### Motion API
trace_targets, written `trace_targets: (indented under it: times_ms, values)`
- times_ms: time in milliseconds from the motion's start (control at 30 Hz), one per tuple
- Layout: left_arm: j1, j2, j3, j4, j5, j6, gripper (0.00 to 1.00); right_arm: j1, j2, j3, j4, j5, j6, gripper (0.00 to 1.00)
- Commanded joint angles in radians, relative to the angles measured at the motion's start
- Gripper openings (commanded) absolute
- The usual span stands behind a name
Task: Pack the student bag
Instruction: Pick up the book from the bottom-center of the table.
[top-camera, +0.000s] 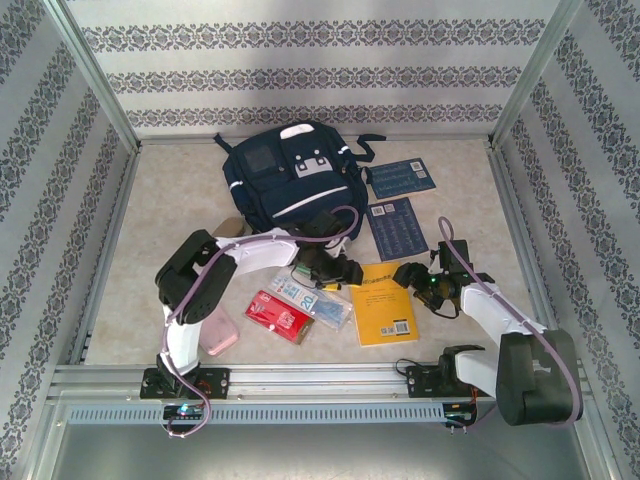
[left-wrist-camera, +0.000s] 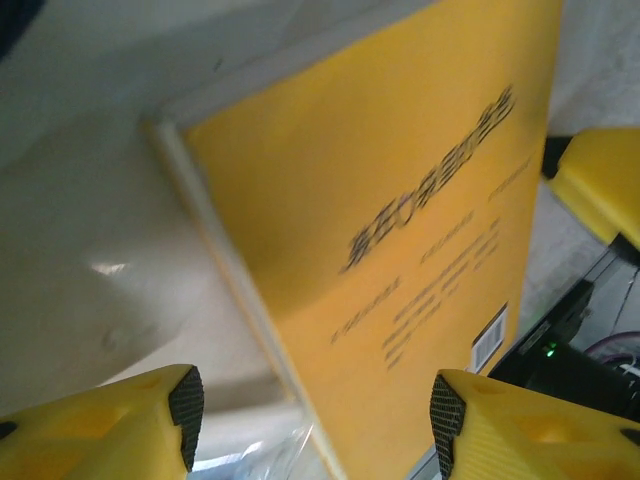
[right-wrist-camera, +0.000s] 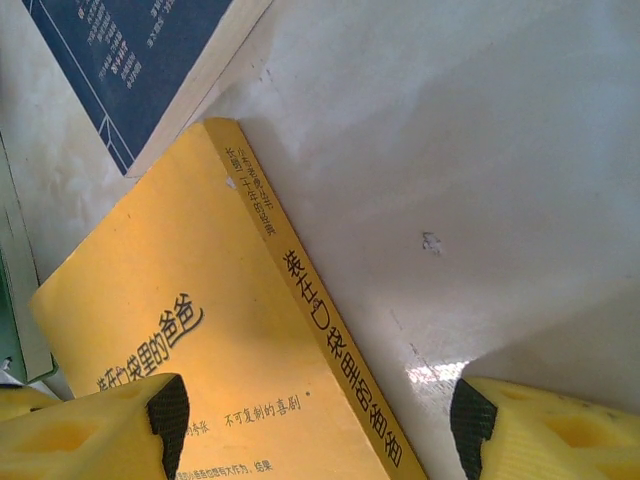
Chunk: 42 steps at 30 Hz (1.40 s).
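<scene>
My right gripper tilts sideways next and comes in toward the left gripper, closing across the book's spine edge (top-camera: 412, 298) (right-wrist-camera: 335, 325), since the yellow book lies flat.
The student bag (top-camera: 295, 175), navy with white stripes, lies at the back middle of the table. A yellow book (top-camera: 385, 305) lies flat in front of it, between my two grippers. My left gripper (top-camera: 343, 272) hangs at the book's left edge. In the left wrist view this gripper (left-wrist-camera: 316, 410) is open and straddles the edge of the yellow book (left-wrist-camera: 400, 220). My right gripper (top-camera: 416, 281) is at the book's right edge. In the right wrist view it (right-wrist-camera: 320, 420) is open over the spine of the yellow book (right-wrist-camera: 200, 340). Neither gripper holds anything.
Two blue books (top-camera: 403, 178) (top-camera: 392, 228) lie right of the bag. A clear packet (top-camera: 315, 300), a red packet (top-camera: 279, 316) and a pink box (top-camera: 218, 335) lie left of the yellow book. Metal rails border the table (top-camera: 180, 210).
</scene>
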<state>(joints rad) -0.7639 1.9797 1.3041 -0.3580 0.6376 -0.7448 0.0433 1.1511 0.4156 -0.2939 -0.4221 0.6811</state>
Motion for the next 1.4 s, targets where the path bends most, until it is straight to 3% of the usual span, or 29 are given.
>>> trace_targets:
  times_ms: [0,433,1233,1367]
  values:
    - [0.0,0.054,0.05,0.078,0.03,-0.028,0.62,0.015,0.039,-0.023,0.114,-0.136,-0.014,0.72]
    - [0.002,0.143,0.106,0.052,0.045,-0.032,0.59,0.07,0.115,-0.016,0.224,-0.302,0.05,0.68]
    - [0.026,0.16,0.071,0.129,0.094,-0.076,0.5,0.099,-0.175,0.028,0.159,-0.411,0.207,0.64]
    - [0.036,0.16,0.038,0.18,0.109,-0.111,0.49,0.099,-0.197,-0.015,0.227,-0.423,0.261,0.63]
